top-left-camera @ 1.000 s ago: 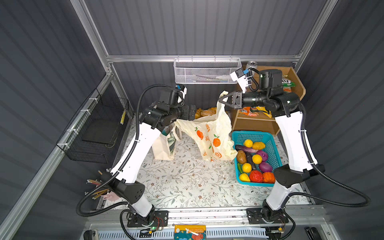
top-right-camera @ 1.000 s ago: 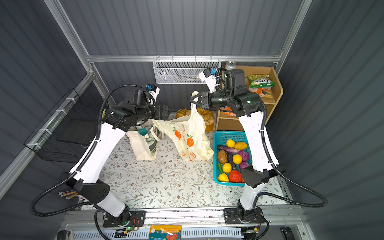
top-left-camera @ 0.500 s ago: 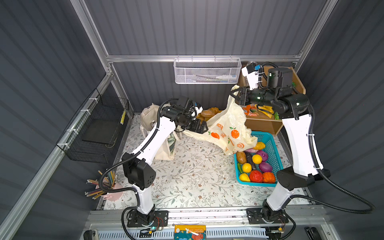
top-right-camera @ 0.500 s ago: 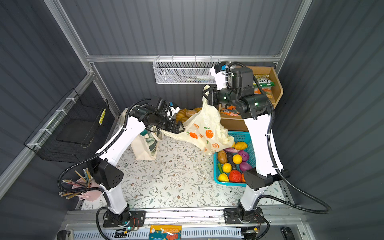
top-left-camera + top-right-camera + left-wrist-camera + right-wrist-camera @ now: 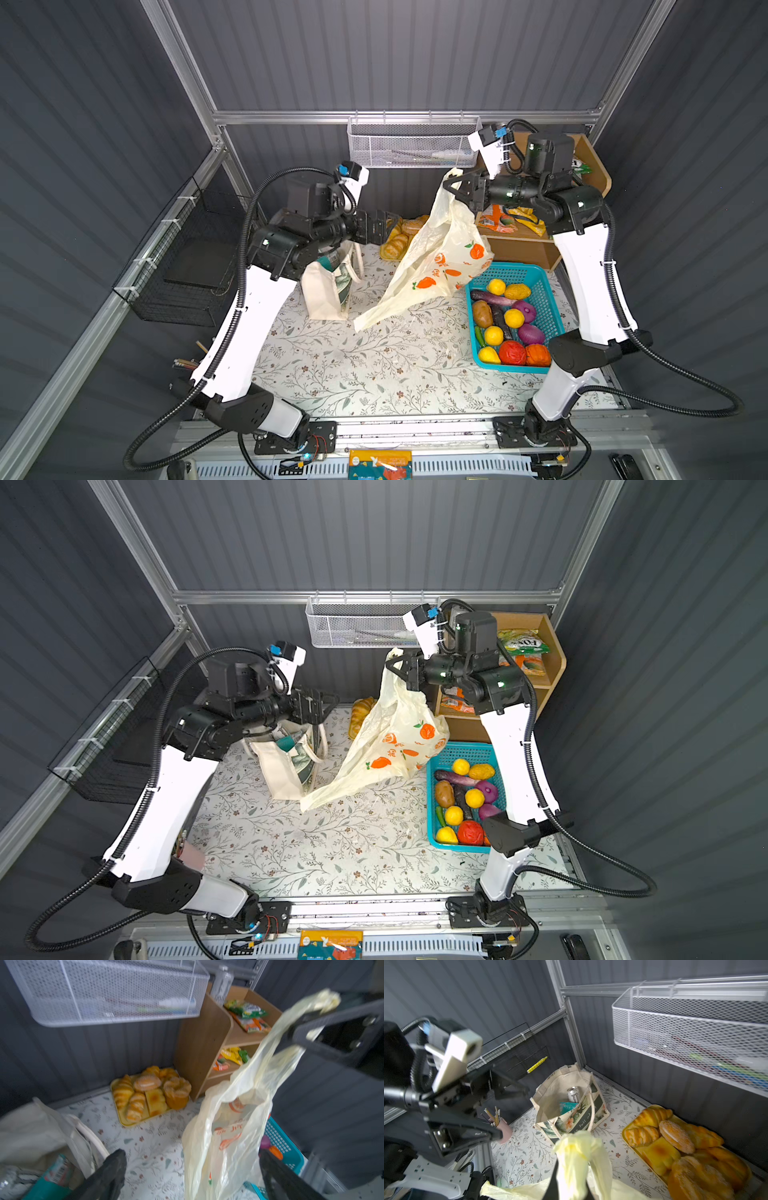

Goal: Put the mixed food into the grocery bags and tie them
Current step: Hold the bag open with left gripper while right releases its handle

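Note:
My right gripper is going to move down next toward the tablecloth between tote (image 5: 328,286) and turquoise basket and release the handle. The bag hangs high, and only its lower end trails.
The pale-yellow plastic bag (image 5: 440,257) (image 5: 395,737) with orange print hangs from one bunched handle, its lower end swinging in the air above the tablecloth. My right gripper (image 5: 451,187) (image 5: 572,1169) is shut on that handle, high over the back of the table. My left gripper (image 5: 392,220) (image 5: 191,1153) stands open just left of the bag, nothing between its fingers. The cream canvas tote (image 5: 328,286) (image 5: 550,1093) stands under the left arm, holding a silver can (image 5: 573,1094) and a teal packet (image 5: 568,1106). Lemons (image 5: 496,286) and other produce lie in the turquoise basket (image 5: 536,274).
A yellow tray of bread (image 5: 401,241) (image 5: 149,1093) sits at the back wall. The wooden shelf (image 5: 519,245) with snack packets stands behind the basket. A white mesh basket (image 5: 411,145) hangs on the back wall, a black wire basket (image 5: 195,249) on the left.
My left arm stretched out towards the bag's lower edge, then drew back up. My right gripper swung right with the bag and came back left. The bag's loose end now swings out in the air.

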{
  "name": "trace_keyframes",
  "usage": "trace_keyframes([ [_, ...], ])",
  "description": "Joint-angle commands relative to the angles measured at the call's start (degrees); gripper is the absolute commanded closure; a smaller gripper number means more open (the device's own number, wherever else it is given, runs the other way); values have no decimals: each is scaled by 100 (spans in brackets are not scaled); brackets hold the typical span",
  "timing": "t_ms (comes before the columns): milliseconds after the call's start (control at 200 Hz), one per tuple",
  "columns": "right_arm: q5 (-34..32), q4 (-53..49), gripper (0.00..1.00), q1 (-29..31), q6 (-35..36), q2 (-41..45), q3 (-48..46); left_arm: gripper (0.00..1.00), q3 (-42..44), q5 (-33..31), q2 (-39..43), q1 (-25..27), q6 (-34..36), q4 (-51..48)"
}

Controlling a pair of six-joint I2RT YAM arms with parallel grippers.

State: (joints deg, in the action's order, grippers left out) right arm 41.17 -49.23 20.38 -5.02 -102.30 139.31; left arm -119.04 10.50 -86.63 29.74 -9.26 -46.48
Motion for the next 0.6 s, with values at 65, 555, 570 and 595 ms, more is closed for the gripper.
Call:
trace_keyframes([
  [65,359,347,100,121,16,62,-160,0,661,273,-293,66,191,79],
  [555,545,319,100,352,307,170,-854,0,2806,-833,89,129,165,1544],
  [570,554,350,100,349,304,196,-905,0,2774,-819,68,127,169,1550],
  [595,565,389,100,351,308,246,-1011,0,2721,-786,29,121,174,1574],
])
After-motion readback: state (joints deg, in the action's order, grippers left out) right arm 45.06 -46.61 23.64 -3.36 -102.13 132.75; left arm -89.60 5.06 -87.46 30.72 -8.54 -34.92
